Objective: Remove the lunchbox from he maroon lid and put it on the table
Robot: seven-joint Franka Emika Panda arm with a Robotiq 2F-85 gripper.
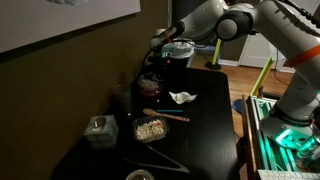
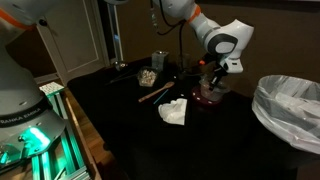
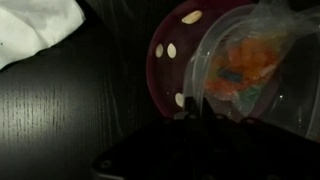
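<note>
My gripper carries the lunchbox off the maroon lid next and brings it down onto the bare tabletop (image 2: 206,120) beside the napkin, because that spot lies clear.
The maroon lid (image 3: 170,60) lies flat on the black table (image 3: 60,110). The see-through lunchbox (image 3: 245,65), with orange and coloured contents, sits tilted and shifted off to one side of the lid, overlapping its edge. My gripper (image 3: 197,112) is dark at the bottom of the wrist view, and its fingers close on the lunchbox rim. In both exterior views the gripper (image 1: 159,60) (image 2: 211,72) hangs right over the lid (image 1: 150,87) (image 2: 208,99) at the table's far side, with the lunchbox (image 2: 213,89) under it.
A crumpled white napkin (image 1: 182,97) (image 2: 174,111) lies near the lid. A wooden spoon (image 1: 165,116), a rectangular tub of crumbly food (image 1: 150,128), a grey square container (image 1: 99,130) and tongs (image 1: 160,160) lie nearer. A bin with a white bag (image 2: 290,105) stands beside the table.
</note>
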